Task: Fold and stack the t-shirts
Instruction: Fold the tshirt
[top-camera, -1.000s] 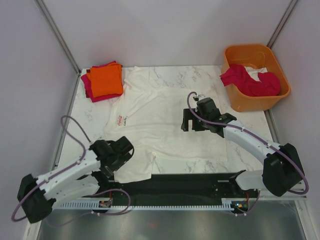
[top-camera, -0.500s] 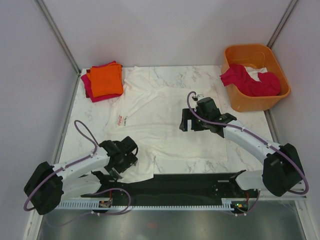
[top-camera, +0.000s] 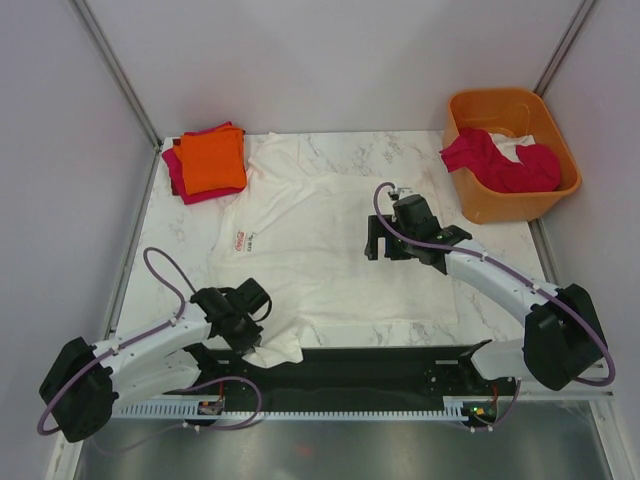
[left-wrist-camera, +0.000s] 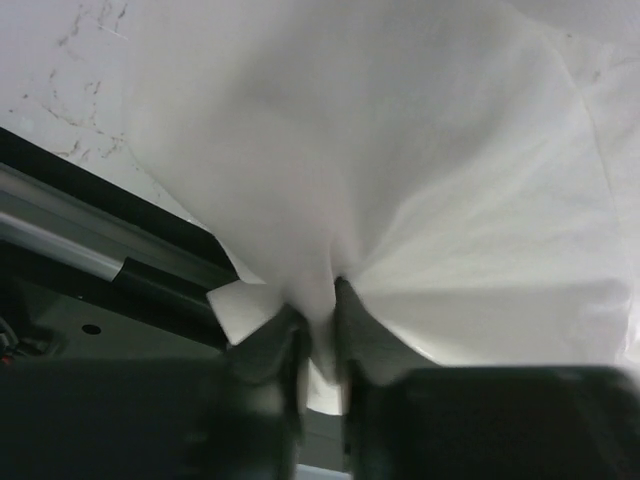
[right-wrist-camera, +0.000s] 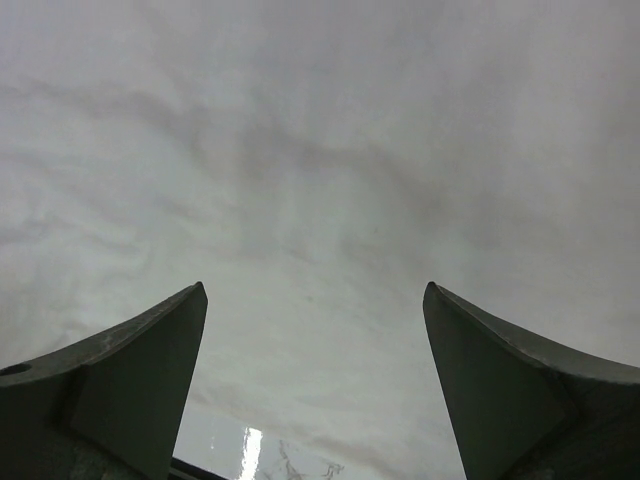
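Observation:
My right gripper should next move back, turn and lower onto the shirt's free near corner (top-camera: 452, 319), because my left gripper already holds the other near corner.
A white t-shirt (top-camera: 330, 235) with a small red logo (top-camera: 239, 238) lies spread flat on the marble table. My left gripper (top-camera: 262, 335) is shut on its near left corner, and in the left wrist view the cloth (left-wrist-camera: 400, 180) bunches up between the two fingers (left-wrist-camera: 322, 320). My right gripper (top-camera: 384, 245) hovers open over the shirt's right half, and the right wrist view shows white cloth (right-wrist-camera: 320, 200) and a strip of marble table between its wide-apart fingers. A folded orange t-shirt (top-camera: 212, 161) lies on a folded magenta one (top-camera: 176, 172) at the back left.
An orange plastic tub (top-camera: 512, 152) at the back right holds a crumpled magenta-red shirt (top-camera: 500, 162) and some white cloth. A black strip (top-camera: 380, 365) runs along the table's near edge beneath the arm bases. Grey walls close in on three sides.
My left gripper has slid toward the near edge and closed on the shirt's near left corner, pulling that flap in. The right arm has stayed put.

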